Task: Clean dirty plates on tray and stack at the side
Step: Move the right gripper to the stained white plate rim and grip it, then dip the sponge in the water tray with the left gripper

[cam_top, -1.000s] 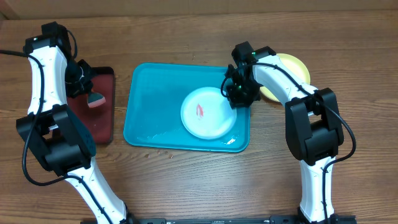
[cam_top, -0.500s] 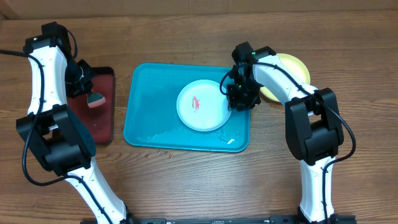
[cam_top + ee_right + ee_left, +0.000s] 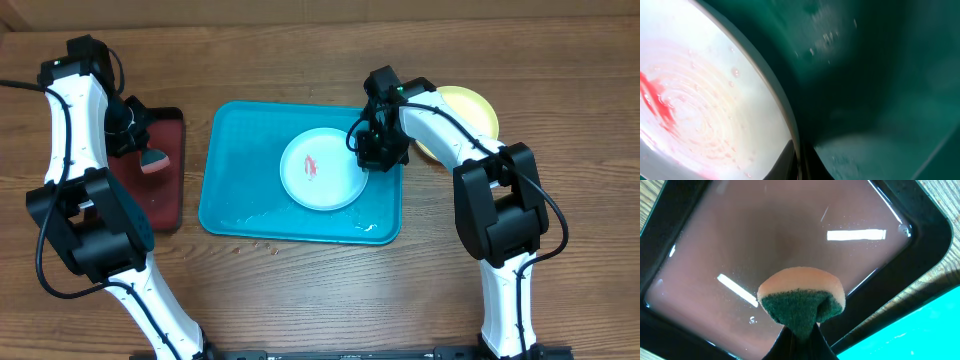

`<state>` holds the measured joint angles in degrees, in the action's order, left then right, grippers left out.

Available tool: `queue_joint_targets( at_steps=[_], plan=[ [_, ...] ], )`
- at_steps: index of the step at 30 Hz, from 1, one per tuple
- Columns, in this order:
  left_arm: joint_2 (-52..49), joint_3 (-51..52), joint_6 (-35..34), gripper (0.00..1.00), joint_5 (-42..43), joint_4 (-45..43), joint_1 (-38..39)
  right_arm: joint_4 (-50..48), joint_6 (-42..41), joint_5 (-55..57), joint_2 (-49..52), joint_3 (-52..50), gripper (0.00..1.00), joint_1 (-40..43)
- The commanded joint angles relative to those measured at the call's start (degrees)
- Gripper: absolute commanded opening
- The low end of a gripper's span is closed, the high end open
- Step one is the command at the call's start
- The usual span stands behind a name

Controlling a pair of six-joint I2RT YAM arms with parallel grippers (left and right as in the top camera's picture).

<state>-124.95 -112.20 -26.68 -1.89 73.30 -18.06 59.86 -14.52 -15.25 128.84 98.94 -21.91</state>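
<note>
My left gripper will next move the sponge [image 3: 801, 300] down until the sponge dips into the water in the dark red tray, and then my gripper will open.
A white plate [image 3: 320, 170] with a red smear at its centre lies on the turquoise tray [image 3: 240, 180]. My right gripper [image 3: 366, 158] is shut on the plate's right rim; the right wrist view shows the rim [image 3: 775, 100] pinched between my fingers over the tray floor [image 3: 880, 100]. A pale yellow plate [image 3: 470, 115] lies on the table right of the tray, partly hidden by my right arm. My left gripper [image 3: 140, 150] is shut on a sponge [image 3: 801, 300], orange with a green scrub face, held over the dark red tray [image 3: 765, 240]. No mint plate shows.
The dark red black-rimmed tray [image 3: 165, 190] sits left of the turquoise tray, close to its edge. Water drops lie on the turquoise tray's front floor [image 3: 300, 225]. Bare wooden table runs along the front [image 3: 320, 300].
My right gripper has dragged the white plate leftwards and a little back across the tray. The left arm and sponge have not moved.
</note>
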Motion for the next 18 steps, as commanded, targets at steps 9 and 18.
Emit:
queue_joint_targets(
  at_steps=[9, 18],
  plan=[
    [-0.57, 0.2, 2.05, 0.04, -2.95, -1.16, -1.27, -9.09, -0.52, 0.59, -0.76, -0.37, 0.04, -2.54],
    [-0.68, 7.82, 2.16, 0.04, -2.64, -9.46, -2.71, -11.63, -2.32, -2.03, -0.76, -0.37, 0.04, -4.39]
  ],
)
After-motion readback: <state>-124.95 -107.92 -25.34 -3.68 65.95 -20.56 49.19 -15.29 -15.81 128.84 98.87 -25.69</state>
